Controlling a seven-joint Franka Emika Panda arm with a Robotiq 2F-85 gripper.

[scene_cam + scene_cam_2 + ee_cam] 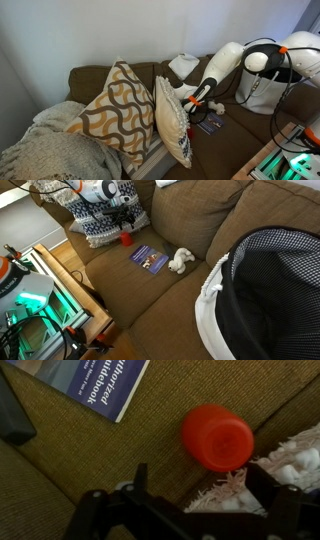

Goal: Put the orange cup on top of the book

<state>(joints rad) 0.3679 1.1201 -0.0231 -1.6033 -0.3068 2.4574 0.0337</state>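
The orange cup still stands just beyond my gripper's fingers. My gripper should go down with a slight turn until its spread fingers are on both sides of the orange cup's round top [126, 237] [228, 442].
The orange cup [217, 437] is small and red-orange and stands on the brown sofa seat, its round top facing the wrist camera. It also shows in an exterior view [127, 237], next to a patterned cushion. The book [90, 385] has a dark blue cover with pale lettering and lies flat on the seat a short way from the cup; it shows in both exterior views [148, 257] [208, 126]. My gripper [200, 495] is open and empty, hovering just above the cup with the fingers spread; the cup is just beyond the fingertips. The gripper also shows in an exterior view [125, 220].
A white fringed cushion [290, 460] lies right beside the cup. A small white plush toy [181, 260] sits on the seat past the book. Large patterned cushions [120, 110] lean on the sofa. A black-and-white bag [270, 290] fills one end of the sofa.
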